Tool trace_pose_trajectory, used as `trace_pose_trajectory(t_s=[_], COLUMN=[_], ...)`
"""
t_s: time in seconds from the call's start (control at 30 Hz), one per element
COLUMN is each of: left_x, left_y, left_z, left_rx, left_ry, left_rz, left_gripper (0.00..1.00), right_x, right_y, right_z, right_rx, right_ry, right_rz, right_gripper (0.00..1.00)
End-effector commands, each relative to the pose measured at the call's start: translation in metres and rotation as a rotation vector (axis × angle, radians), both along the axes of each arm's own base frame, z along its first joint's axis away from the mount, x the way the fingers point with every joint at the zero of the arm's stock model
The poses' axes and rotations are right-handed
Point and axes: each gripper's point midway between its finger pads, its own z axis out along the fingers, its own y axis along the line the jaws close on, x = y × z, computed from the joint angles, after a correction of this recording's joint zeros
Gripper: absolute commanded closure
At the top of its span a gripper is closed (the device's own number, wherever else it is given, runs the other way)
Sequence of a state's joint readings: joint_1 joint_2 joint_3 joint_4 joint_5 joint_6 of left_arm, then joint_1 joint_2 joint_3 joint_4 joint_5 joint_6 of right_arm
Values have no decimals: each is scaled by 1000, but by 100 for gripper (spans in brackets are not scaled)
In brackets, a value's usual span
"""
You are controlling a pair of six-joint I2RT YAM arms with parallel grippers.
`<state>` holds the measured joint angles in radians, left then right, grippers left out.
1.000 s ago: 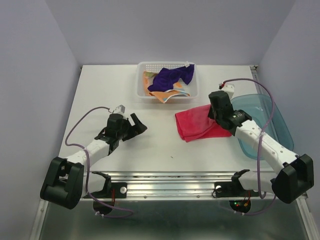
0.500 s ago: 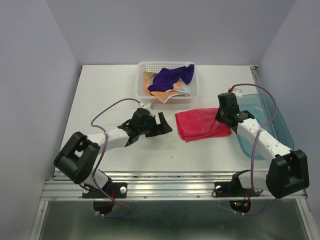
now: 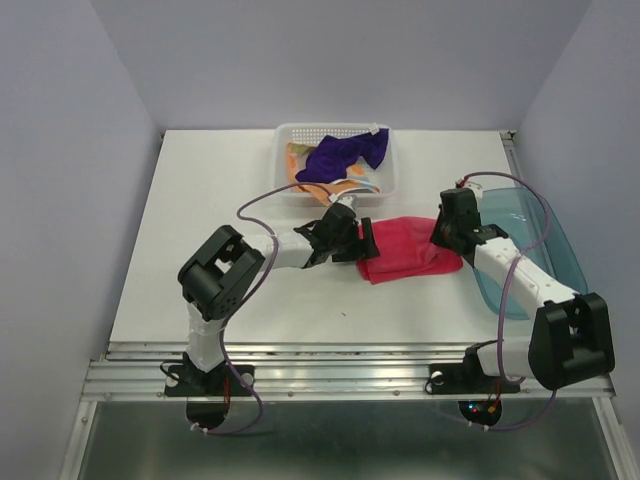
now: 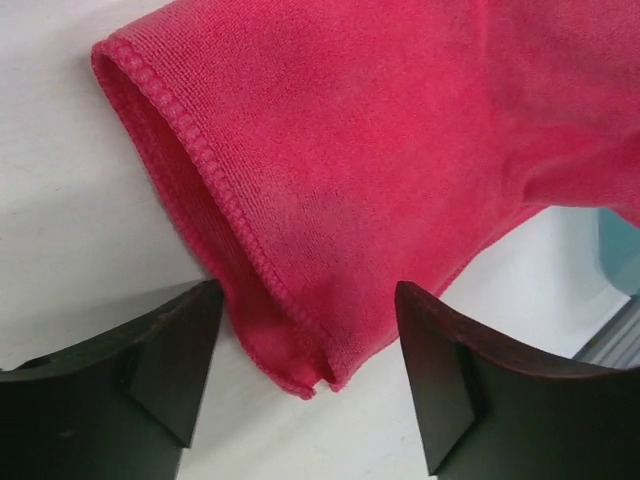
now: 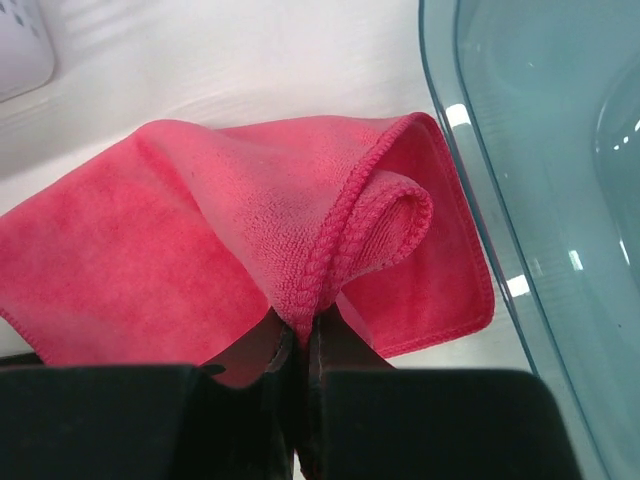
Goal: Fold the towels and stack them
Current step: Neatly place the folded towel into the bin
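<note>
My right gripper needs to pull the towel's fold to the left in the top view next, away from the blue-green tray, and let it go there, because the pink towel's end crowds the tray.
A hot pink towel (image 3: pixel 405 250) lies folded on the table right of centre. My right gripper (image 3: pixel 447 232) is shut on its right edge, and in the right wrist view the hemmed fold (image 5: pixel 345 250) is bunched up between the closed fingers of this gripper (image 5: pixel 300 325). My left gripper (image 3: pixel 362 240) is at the towel's left edge. It is open, and the left wrist view shows the jaws of this gripper (image 4: pixel 308 292) standing wide on either side of the doubled near corner (image 4: pixel 300 370) of the pink towel (image 4: pixel 380 150). The purple towel (image 3: pixel 340 155) and the orange striped towel (image 3: pixel 325 190) lie crumpled in the basket.
The white perforated basket (image 3: pixel 283 135) stands at the back centre of the table. A translucent teal tray (image 3: pixel 530 230) lies along the right edge, just right of the pink towel and close to my right arm; its rim (image 5: pixel 450 120) shows in the right wrist view.
My left arm has swung from the left side of the table rightward to the pink towel's left edge. My right gripper shifted slightly right, still holding the towel.
</note>
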<state>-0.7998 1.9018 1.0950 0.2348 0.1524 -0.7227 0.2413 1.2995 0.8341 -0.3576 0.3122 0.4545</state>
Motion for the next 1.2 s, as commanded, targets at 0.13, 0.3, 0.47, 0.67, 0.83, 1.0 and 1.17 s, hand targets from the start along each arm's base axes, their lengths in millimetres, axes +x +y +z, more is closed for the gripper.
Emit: trace_pose_trajectory(t_s=[0.13,0.3,0.47,0.67,0.83,1.0,1.17], left_x=[-4,-13,-25,-41,-43,-41,-39], left_y=[14,49,88,128,140,150,154], left_z=[-35,-39,-29,-23,-33,-38,-34], left_rx=[185,261,274,271,286,280,274], left_ry=[38,23,18,14,42,72,53], left_rz=[61,136,176,214,217,233,217], left_gripper=[100,100,100,100,100,100,100], right_x=[7,3,0,-8,-12,-19,-19], right_y=[7,18,33,65,84,82,73], right_z=[-2,-2,0,0,-23,-53,-56], right_rx=[32,69,101,213,291,304,264], right_ry=[-27,-19,-25,-32,18,101,113], right_rz=[39,101,209,378,432,377,342], right_gripper=[99,99,99,97,95,82,55])
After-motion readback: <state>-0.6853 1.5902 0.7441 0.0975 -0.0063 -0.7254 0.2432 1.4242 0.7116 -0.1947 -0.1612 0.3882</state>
